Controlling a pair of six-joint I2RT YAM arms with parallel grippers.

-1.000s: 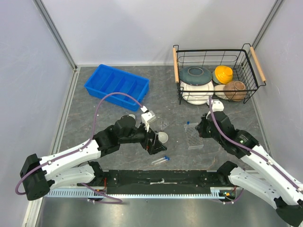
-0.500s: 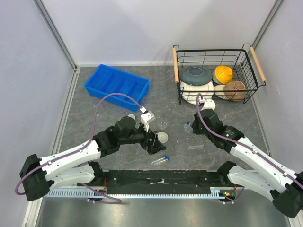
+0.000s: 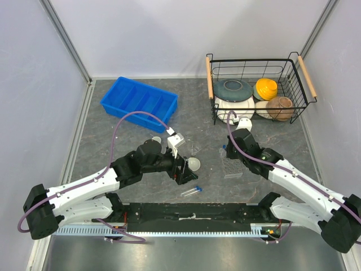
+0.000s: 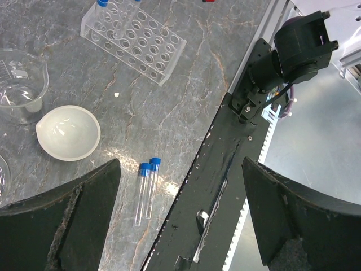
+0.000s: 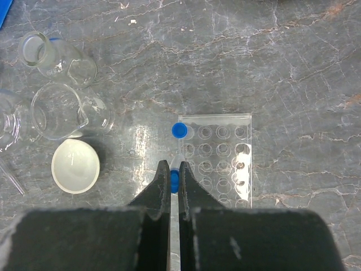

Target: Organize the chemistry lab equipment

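My right gripper lowers its tube toward the capped tube in the rack's corner next, onto the rack's neighboring edge hole, since only the corner is filled.
My right gripper (image 5: 174, 169) is shut on a blue-capped clear tube (image 5: 175, 182), held over the left edge of the clear tube rack (image 5: 217, 161). Whether its tip sits in a hole cannot be told. One capped tube (image 5: 179, 130) stands in the rack's corner. To the left are a white round dish (image 5: 75, 166), a glass beaker (image 5: 62, 116) and a flask (image 5: 56, 56). My left gripper (image 4: 180, 166) hangs open and empty above the table's front edge. Two blue-capped tubes (image 4: 145, 189) lie flat just beside its left finger, below the dish (image 4: 67, 132).
A blue divided tray (image 3: 139, 101) sits at the back left. A black wire basket (image 3: 296, 107) with ceramic bowls and plates stands at the back right. The black mounting rail (image 3: 192, 214) runs along the near edge, close to the lying tubes (image 3: 192, 191).
My right arm has moved down and slightly left, lowering the tube over the rack's left edge. The left arm has stayed put.
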